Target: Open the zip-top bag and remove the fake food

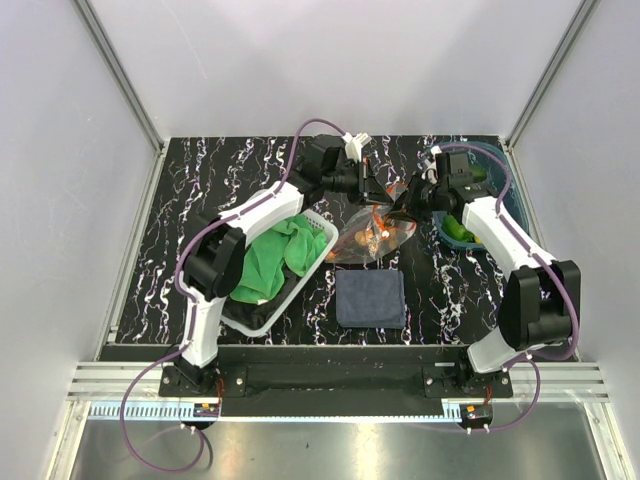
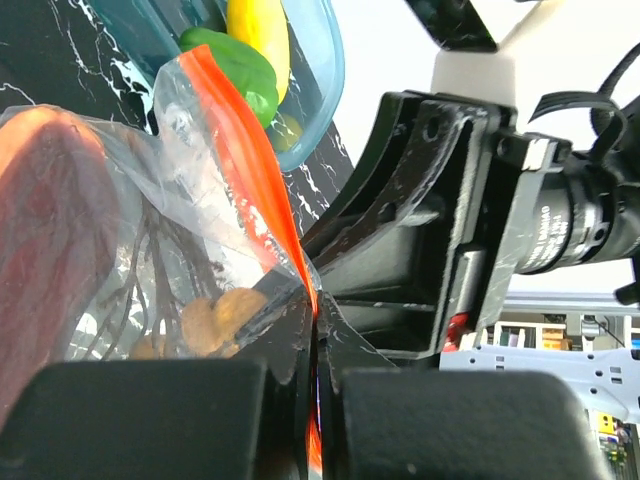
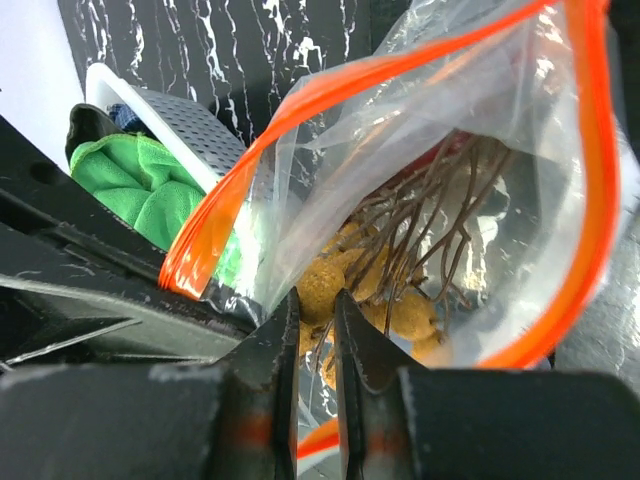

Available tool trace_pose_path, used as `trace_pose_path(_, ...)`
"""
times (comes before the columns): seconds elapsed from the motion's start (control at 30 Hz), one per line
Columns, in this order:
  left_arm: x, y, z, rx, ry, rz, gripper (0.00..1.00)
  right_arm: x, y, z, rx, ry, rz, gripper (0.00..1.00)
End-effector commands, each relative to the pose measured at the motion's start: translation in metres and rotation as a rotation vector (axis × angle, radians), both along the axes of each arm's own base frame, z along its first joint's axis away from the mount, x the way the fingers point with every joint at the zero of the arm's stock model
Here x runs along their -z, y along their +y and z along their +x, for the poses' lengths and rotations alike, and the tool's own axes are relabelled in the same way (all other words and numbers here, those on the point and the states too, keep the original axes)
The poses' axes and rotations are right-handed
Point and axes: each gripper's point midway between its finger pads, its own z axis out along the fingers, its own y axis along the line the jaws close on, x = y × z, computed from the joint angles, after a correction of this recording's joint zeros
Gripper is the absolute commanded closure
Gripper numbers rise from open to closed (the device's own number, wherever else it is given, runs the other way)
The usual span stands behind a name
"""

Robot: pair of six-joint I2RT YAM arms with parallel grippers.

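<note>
The robot's right gripper should next rise from the bag (image 1: 365, 238), carry the cluster of brown balls over the blue tray (image 1: 492, 170) and let it go there, because that tray is to its right in the top view.
The zip-top bag (image 1: 365, 238) hangs between my two grippers above the table, its mouth open. My left gripper (image 1: 372, 188) is shut on the orange-red zip strip (image 2: 250, 170) at one end of the mouth (image 2: 318, 320). My right gripper (image 1: 405, 208) reaches into the mouth (image 3: 318, 300). Its jaws stand a narrow gap apart, pinching the cluster of brown balls (image 3: 400, 310) on dark stems. The cluster also shows through the plastic in the left wrist view (image 2: 215, 318). A yellow lemon-like piece (image 2: 255, 30) and a green piece (image 2: 235, 60) lie in the blue tray (image 2: 320, 80).
The translucent blue tray (image 1: 500, 175) stands at the far right under my right arm. A white basket (image 1: 300, 195) with a green cloth (image 1: 270, 255) is on the left. A dark blue cloth (image 1: 370, 298) lies flat in front of the bag.
</note>
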Motion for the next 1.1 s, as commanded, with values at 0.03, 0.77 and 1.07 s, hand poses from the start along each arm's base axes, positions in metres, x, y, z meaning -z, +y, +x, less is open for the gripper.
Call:
trace_pose_path(0.03, -0.019, 0.000, -0.004, 0.008, -0.074, -0.012, 1.00, -0.087, 0.011, -0.002, -0.047, -0.203, 0.050, 0.94)
trace_pose_path(0.77, -0.018, 0.011, -0.004, -0.014, -0.036, -0.036, 1.00, -0.101, -0.017, -0.033, 0.001, -0.270, -0.095, 0.96)
trace_pose_path(1.07, -0.009, 0.019, -0.011, 0.005, -0.069, 0.015, 1.00, -0.159, -0.078, -0.005, 0.211, -0.382, -0.290, 0.96)
